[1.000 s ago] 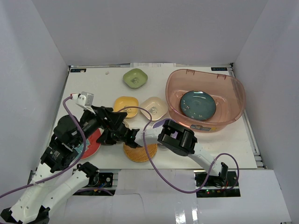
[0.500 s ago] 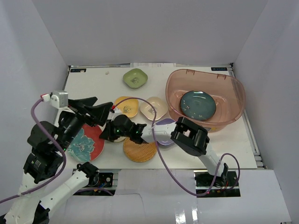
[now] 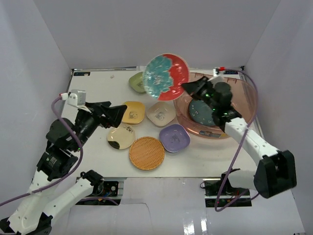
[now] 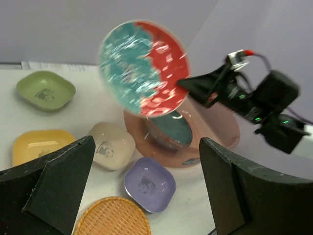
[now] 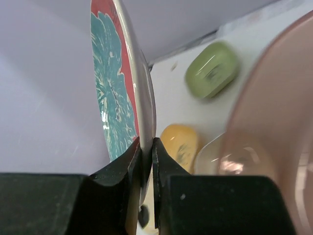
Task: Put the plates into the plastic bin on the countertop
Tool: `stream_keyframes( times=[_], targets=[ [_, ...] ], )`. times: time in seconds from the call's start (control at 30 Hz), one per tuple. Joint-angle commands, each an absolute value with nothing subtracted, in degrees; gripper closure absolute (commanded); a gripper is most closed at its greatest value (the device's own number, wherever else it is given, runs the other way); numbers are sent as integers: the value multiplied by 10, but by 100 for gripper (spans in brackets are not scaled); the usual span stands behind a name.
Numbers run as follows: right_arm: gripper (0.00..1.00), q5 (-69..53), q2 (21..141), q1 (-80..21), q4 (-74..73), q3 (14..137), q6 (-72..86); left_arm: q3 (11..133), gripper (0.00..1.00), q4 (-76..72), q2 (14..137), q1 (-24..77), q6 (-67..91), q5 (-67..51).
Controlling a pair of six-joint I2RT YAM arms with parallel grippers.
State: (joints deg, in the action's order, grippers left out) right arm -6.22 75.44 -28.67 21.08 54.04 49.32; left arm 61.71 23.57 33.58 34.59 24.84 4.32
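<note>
My right gripper needs to move down to the right in the top view and release the red plate, because the bin's teal plate (image 3: 201, 113) is below it on that side.
My right gripper (image 3: 188, 88) is shut on the rim of the round red plate with a teal flower (image 3: 166, 77). It holds the plate on edge, high in the air by the left rim of the plastic bin (image 3: 239, 115). The right wrist view shows the jaws pinching that plate (image 5: 115, 83). A teal plate (image 3: 203, 112) lies in the bin. My left gripper (image 3: 115, 115) is open and empty above the yellow dish (image 3: 133, 111). The green (image 3: 136, 82), cream square (image 3: 160, 112), lavender (image 3: 174, 137), round cream (image 3: 121, 136) and woven orange (image 3: 146, 153) plates lie on the countertop (image 3: 98, 88).
White walls enclose the countertop on the left, back and right. The left wrist view shows the held plate (image 4: 144, 68), the bin (image 4: 220, 137) and the lavender dish (image 4: 149, 183). The right arm's cable hangs over the bin's right side.
My right gripper has taken the red plate from the left front of the table and lifted it up and right to the bin's rim. The left arm drew back left.
</note>
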Motion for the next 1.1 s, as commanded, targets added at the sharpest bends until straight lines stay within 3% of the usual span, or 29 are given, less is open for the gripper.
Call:
stream_keyframes(
  times=[0.0,0.2,0.4,0.6,0.9,1.07],
  targets=[
    [92,-139,655,-161,247,512,521,586,2,227,372,344,261,30],
    [92,-220,602,47,174,462,496,527,2,241,401,344,289,81],
    [92,-245,618,142,139,439,454,491,2,294,424,344,357,163],
    [92,-254,677,145,101,434,404,429,2,305,430,344,385,112],
    [91,-308,737,145,93,432,381,348,7,404,413,345,443,-80],
    [82,-283,751,145,70,435,359,339,11,438,393,344,459,-95]
  ],
)
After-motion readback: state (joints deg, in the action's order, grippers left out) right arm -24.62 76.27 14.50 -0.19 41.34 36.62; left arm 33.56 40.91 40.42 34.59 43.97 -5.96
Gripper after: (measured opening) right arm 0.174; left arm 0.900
